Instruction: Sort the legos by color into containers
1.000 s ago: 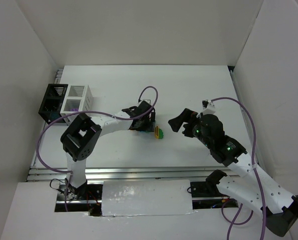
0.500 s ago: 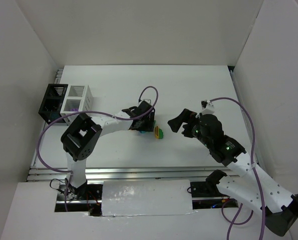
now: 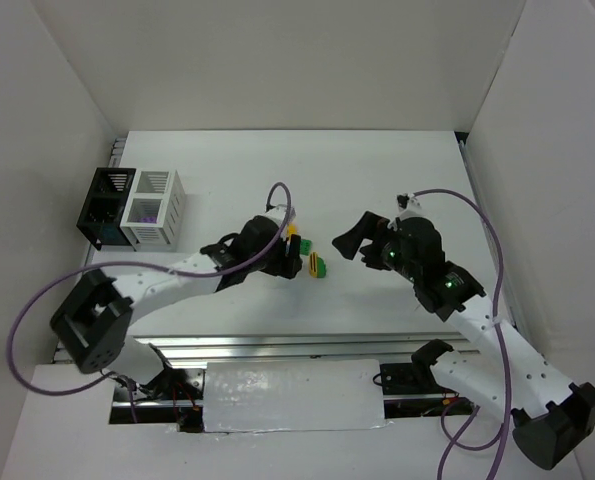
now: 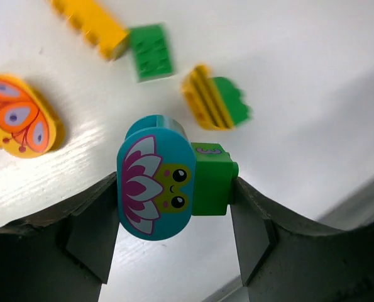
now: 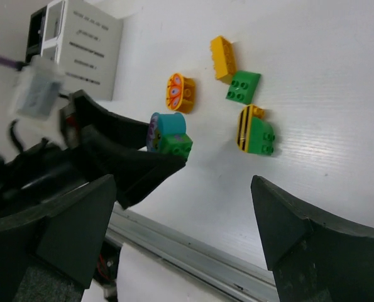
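The held green brick lies to the left in the top view, so the robot's right gripper will move that way next, to close across the sides of the green brick that the other fingers leave bare.
My left gripper (image 3: 280, 252) (image 4: 174, 189) is shut on a teal brick with a flower picture (image 4: 154, 189) joined to a green brick (image 4: 210, 179). It holds them just left of the loose legos. On the table lie an orange butterfly brick (image 4: 20, 123), a yellow brick (image 4: 92, 25) (image 3: 292, 228), a green brick (image 4: 150, 51) (image 3: 304, 245) and a yellow-striped green brick (image 4: 215, 97) (image 3: 318, 265). My right gripper (image 3: 360, 240) (image 5: 185, 182) is open and empty, right of the legos. The black bin (image 3: 105, 205) and white bin (image 3: 154, 207) stand at the far left.
The white enclosure walls close in the table on the left, back and right. A metal rail (image 3: 277, 345) runs along the near edge. Purple cables (image 3: 297, 185) loop above both arms. The right wrist view shows the held brick (image 5: 168, 135) and the white bin (image 5: 86, 53).
My left arm has swung its elbow out to the left and drawn the gripper back left off the pile, uncovering the yellow and green bricks. My right gripper has barely shifted.
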Robot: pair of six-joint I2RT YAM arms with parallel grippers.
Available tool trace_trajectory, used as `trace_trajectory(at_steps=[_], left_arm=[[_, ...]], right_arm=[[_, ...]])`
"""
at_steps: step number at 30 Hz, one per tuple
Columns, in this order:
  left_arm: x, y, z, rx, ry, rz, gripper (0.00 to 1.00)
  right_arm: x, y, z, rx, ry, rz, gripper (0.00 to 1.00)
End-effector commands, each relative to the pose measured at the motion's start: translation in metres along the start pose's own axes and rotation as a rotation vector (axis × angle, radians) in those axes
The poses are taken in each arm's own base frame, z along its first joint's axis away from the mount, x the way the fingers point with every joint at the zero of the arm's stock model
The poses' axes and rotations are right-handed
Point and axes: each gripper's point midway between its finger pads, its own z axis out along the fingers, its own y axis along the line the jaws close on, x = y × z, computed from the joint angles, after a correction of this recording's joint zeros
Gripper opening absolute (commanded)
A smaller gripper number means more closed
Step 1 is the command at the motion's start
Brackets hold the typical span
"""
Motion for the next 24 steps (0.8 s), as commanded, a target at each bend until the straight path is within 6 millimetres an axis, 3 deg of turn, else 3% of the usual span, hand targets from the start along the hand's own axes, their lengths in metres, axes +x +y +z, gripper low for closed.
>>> trace_trajectory(at_steps=[1,7,14,16,21,22,24], left_arm=[[-0.041,-0.047,-0.04,0.23,-0.256,0.158,0.0],[-0.039,-0.086,-0.095,0.476,-0.435,0.329,0.0],[-0.037,-0.1,-0.119,0.538,-0.495,0.421,0.0],[-0.038,-0.102,-0.125,0.552,-0.51,0.432,0.0],[-0.043,-0.104,-0.136,0.559,-0.546,0.44,0.0],[-0.043,-0.104,-0.136,0.56,-0.544,0.443,0.0],[-0.045,-0.104,-0.137,0.553,-0.54,0.441,0.0]], right_arm=[[-0.01,0.038,-0.002,-0.142,0.035,-0.007,0.95],[0.021,0.057,0.015,-0.173,0.211,-0.013,0.9],[0.058,0.084,0.012,-0.235,0.337,-0.068,0.79],[0.069,0.091,0.009,-0.254,0.371,-0.085,0.68],[0.085,0.102,0.004,-0.328,0.43,-0.071,0.51],[0.087,0.103,0.004,-0.335,0.435,-0.073,0.37],[0.088,0.106,0.003,-0.362,0.436,-0.071,0.19]])
